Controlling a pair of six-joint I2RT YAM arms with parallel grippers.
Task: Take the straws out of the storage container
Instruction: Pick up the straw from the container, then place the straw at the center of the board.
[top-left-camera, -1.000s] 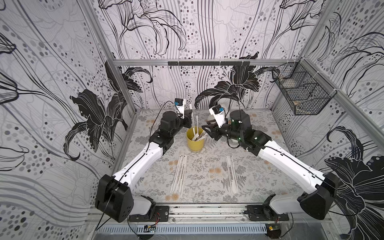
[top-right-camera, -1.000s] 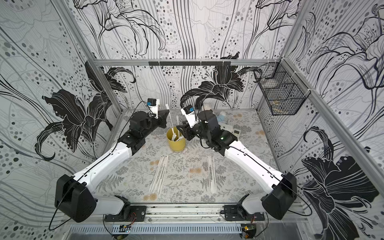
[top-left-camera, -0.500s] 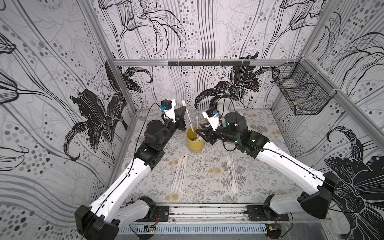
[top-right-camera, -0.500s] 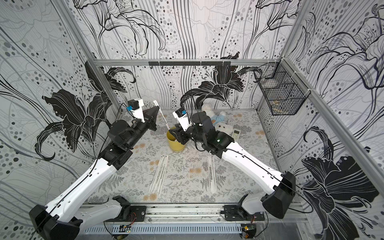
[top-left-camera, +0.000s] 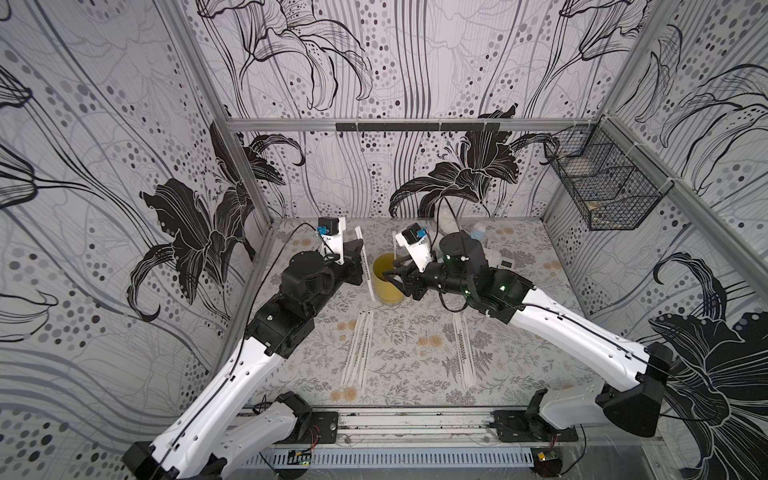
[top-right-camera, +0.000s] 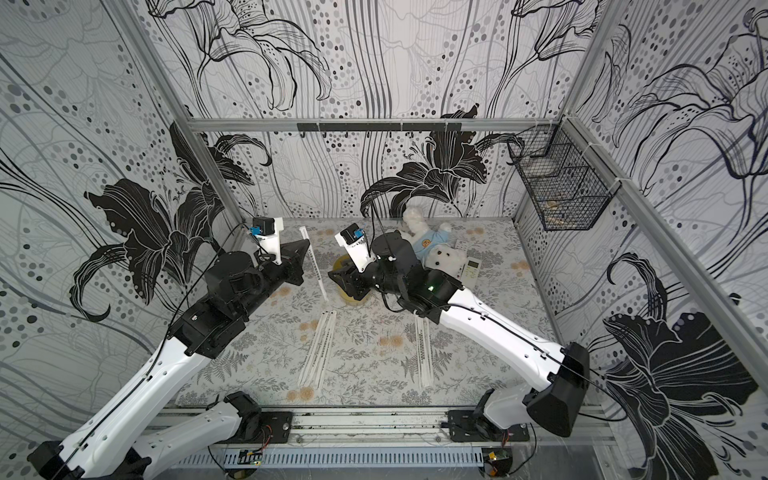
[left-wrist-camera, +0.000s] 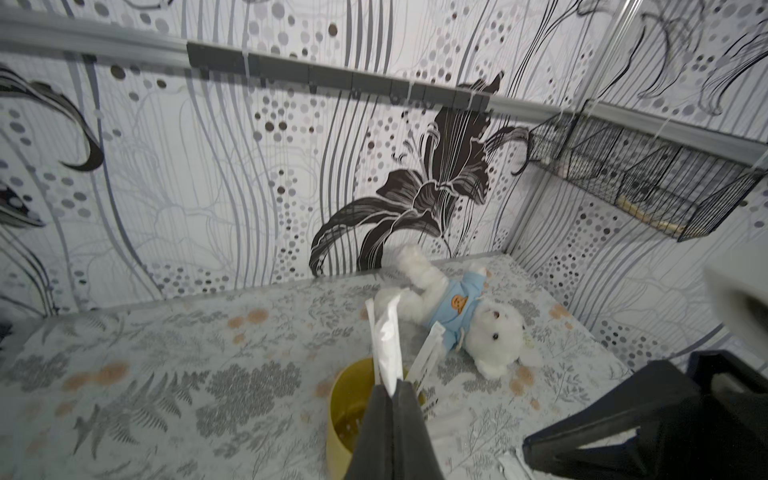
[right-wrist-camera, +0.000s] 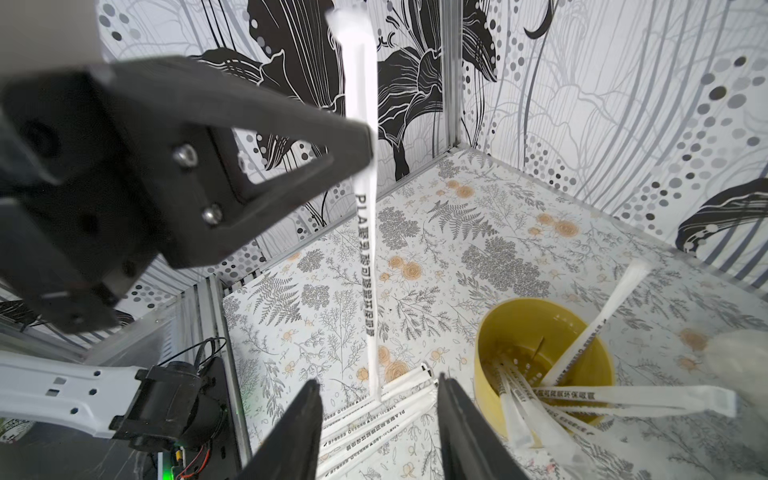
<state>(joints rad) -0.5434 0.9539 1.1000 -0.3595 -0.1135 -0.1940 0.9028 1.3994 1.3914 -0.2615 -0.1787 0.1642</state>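
Observation:
The nearer flat straws are below my left gripper and back from it, so next I should lower the gripper and pull it back, with its fingers turning down, to let go of the straw on them.
The storage container, a mustard-yellow cup (top-left-camera: 388, 278) (right-wrist-camera: 540, 332), stands at the back middle of the table. Several straws (right-wrist-camera: 582, 345) lean inside it. My left gripper (top-left-camera: 359, 253) (left-wrist-camera: 392, 388) is shut on one straw (top-left-camera: 365, 266) (right-wrist-camera: 365, 249). That straw hangs clear of the cup, just to its left. My right gripper (top-left-camera: 395, 279) (right-wrist-camera: 377, 381) is open and empty, at the cup's right rim. In a top view it hides part of the cup (top-right-camera: 349, 286). More straws lie flat on the table in a left group (top-left-camera: 359, 349) and a right group (top-left-camera: 463, 349).
A white teddy in a blue shirt (top-right-camera: 440, 249) and a white remote (top-right-camera: 471, 266) lie behind the right arm near the back wall. A black wire basket (top-left-camera: 602, 183) hangs on the right wall. The enclosure walls close in on three sides.
My left arm has lifted one straw out of the cup and pulled back to the left. My right gripper has moved left up to the cup's rim and opened slightly wider.

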